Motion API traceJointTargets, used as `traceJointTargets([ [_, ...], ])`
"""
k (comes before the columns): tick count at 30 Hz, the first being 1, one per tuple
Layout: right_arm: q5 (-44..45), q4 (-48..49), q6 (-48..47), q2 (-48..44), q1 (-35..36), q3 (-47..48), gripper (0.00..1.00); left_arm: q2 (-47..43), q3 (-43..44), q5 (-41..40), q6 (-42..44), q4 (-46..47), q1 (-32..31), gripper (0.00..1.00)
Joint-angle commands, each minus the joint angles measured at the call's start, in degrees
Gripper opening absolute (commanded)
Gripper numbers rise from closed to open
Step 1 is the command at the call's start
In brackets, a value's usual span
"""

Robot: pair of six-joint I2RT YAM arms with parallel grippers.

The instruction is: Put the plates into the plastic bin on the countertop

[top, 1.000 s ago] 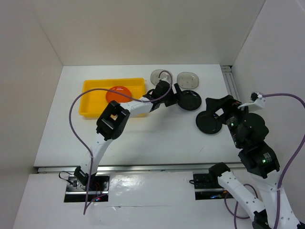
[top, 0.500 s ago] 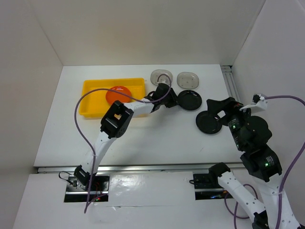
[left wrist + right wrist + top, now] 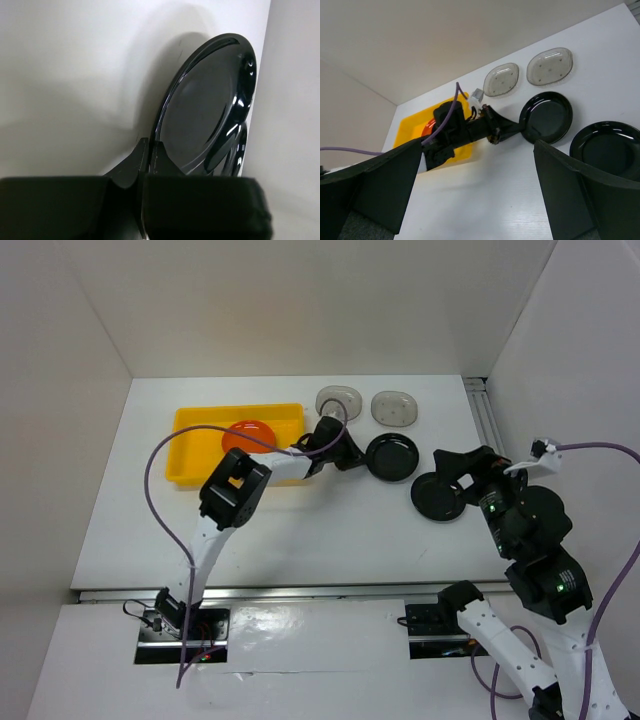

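The left gripper carries the black plate up and to the left in the top view next, then down onto the orange plate.
My left gripper is shut on the left rim of a black plate, just right of the yellow plastic bin. In the left wrist view both fingers pinch that plate's edge. An orange plate lies inside the bin. A second black plate rests on the white countertop, partly under my open, empty right gripper. Two grey dotted oblong plates sit at the back. The right wrist view shows the held plate and the left gripper.
White walls close in the countertop at the back and on both sides. A metal rail runs along the right edge. A purple cable loops from the left arm over the bin's middle.
My left gripper has gone from open to shut on the black plate's rim. The plate has shifted slightly left and nearer. The right arm has barely moved.
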Motion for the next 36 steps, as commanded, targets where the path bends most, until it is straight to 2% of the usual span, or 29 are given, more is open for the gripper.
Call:
traceJointTargets([
  [1,-0.1,0.9,-0.3,-0.9,0.0,-0.6,1.0,-12.0,-9.4,3.4,1.8,5.4,1.3,0.0],
  [2,-0.1,0.9,-0.3,-0.9,0.0,-0.6,1.0,-16.7,-11.5,4.2,1.8,6.2,2.0,0.0],
  [5,-0.7,0.9,-0.3,-0.9,0.0,-1.1,1.0,-23.0,-17.4,5.8,2.5,7.5,3.4,0.0],
  [8,-0.7,0.9,0.2,-0.9,0.0,-1.6,1.0,-31.4,-20.3,3.8,4.7,2.4,4.4,0.0],
  [11,-1.3,0.9,0.7,-1.4,0.0,-1.6,1.0,-39.1,-20.8,-4.4,6.1,-5.6,5.7,0.0],
  [12,-1.3,0.9,0.8,-1.4,0.0,-1.6,1.0,-40.4,-20.8,-6.7,6.2,-11.7,7.2,0.0],
  [16,-2.9,1.4,1.3,-1.4,0.0,-1.6,1.0,-45.5,-23.5,-16.3,8.1,-19.3,13.2,0.0],
  [21,-3.5,2.7,1.8,-0.9,0.0,-2.9,1.0,-46.1,-25.1,-15.9,9.8,-22.9,25.0,0.0],
  [25,-5.7,3.2,2.3,0.2,0.0,-3.4,1.0,-43.5,-26.4,-14.9,11.6,-22.9,31.1,0.0],
  [28,-5.7,3.7,2.3,0.7,0.0,-3.4,1.0,-42.1,-27.9,-10.8,11.6,-20.9,35.2,0.0],
  [36,-7.5,4.2,2.3,1.8,0.0,-3.4,1.0,-39.5,-28.4,-8.9,12.1,-22.3,36.3,0.0],
])
